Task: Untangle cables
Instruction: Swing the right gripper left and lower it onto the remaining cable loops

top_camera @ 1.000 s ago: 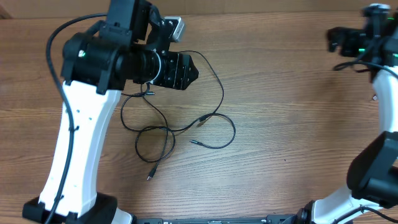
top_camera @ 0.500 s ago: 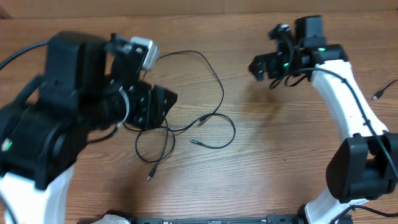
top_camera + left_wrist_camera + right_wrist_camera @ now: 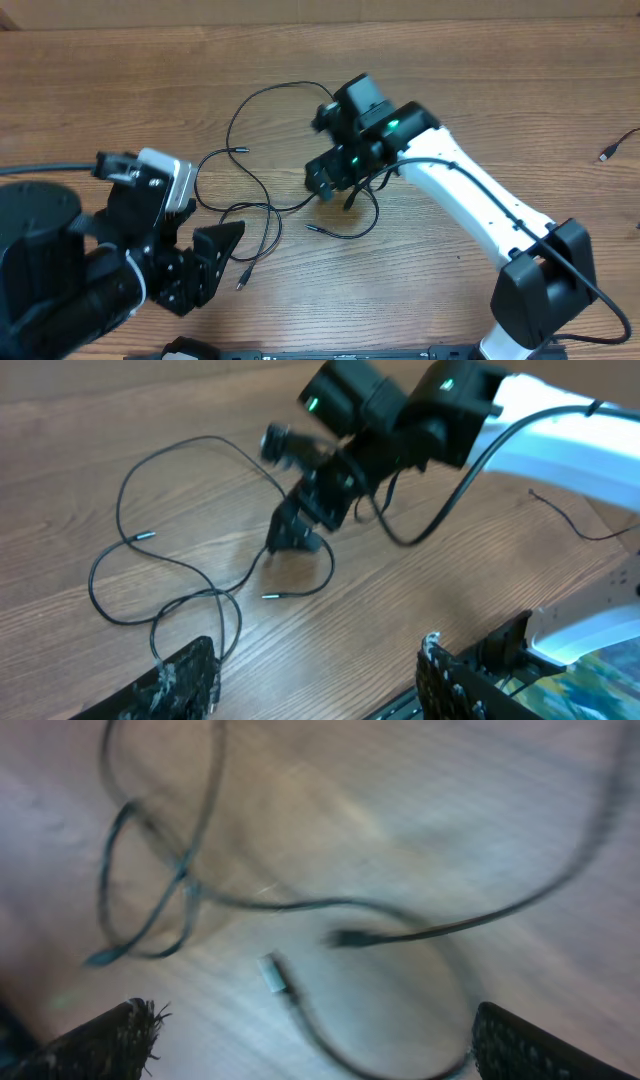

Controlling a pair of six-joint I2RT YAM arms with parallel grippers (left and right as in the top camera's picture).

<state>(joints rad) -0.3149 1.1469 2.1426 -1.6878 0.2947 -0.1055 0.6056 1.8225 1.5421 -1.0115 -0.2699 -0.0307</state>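
Observation:
I should next move my right gripper left in the overhead view, back and down onto the small loop's edge facing the pale plug, because it crosses another piece of cable.
Thin black cables lie in tangled loops on the wooden table, left of centre, with small plugs at their loose ends. My right gripper hangs low over the right side of the tangle, open. In the right wrist view, blurred strands and a pale plug lie just ahead of its spread fingers. My left gripper is near the front left, open and holding nothing, beside the lowest loop. The left wrist view shows the cables ahead of the gripper, and one strand passes by its left finger.
Another thin cable with a plug lies apart at the table's far right edge; it also shows in the left wrist view. My right arm stretches across the table's right half from its base at the front.
The right arm swung in from the far right and came down over the tangle. The left arm drew back from the cables toward the front left. The cables did not move.

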